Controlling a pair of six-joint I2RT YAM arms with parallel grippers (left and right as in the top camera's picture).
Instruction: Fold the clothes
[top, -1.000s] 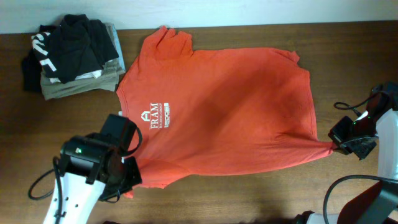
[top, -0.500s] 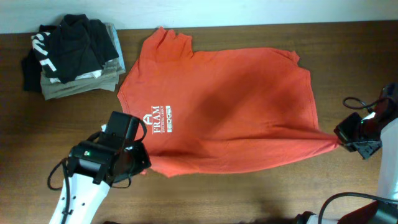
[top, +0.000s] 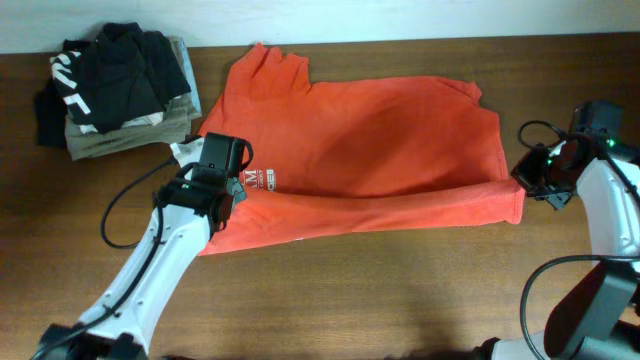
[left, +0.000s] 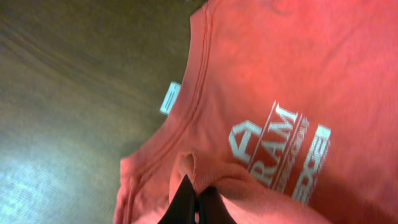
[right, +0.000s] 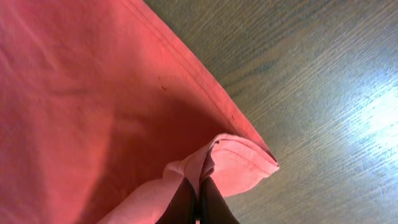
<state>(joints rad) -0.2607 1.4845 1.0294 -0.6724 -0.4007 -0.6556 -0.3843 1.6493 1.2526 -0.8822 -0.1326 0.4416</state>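
My left gripper moves outward and down onto the cloth (top: 250, 167) (left: 212, 134) beside the white lettering next, then releases, since the pinched fold is still raised off the shirt.
The red-orange T-shirt (top: 370, 150) lies spread on the wooden table, its near edge folded up over itself as a long band. White lettering shows beside my left gripper. My left gripper (top: 222, 188) is shut on a pinch of the shirt's cloth near the collar side; in the left wrist view (left: 194, 198) the dark fingers clamp a fold below the lettering (left: 280, 149). My right gripper (top: 527, 185) is shut on the shirt's hem corner at the right end; in the right wrist view (right: 199, 194) the fingers pinch the folded hem (right: 239, 158).
A pile of khaki folded garments with a black printed garment (top: 115, 75) on top sits at the table's back left corner. A white wall edge runs along the back. Cables trail from both arms.
Both grippers have carried the shirt's near edge away from the front of the table toward the back, folding the lower part over the chest; the lettering is still mostly uncovered.
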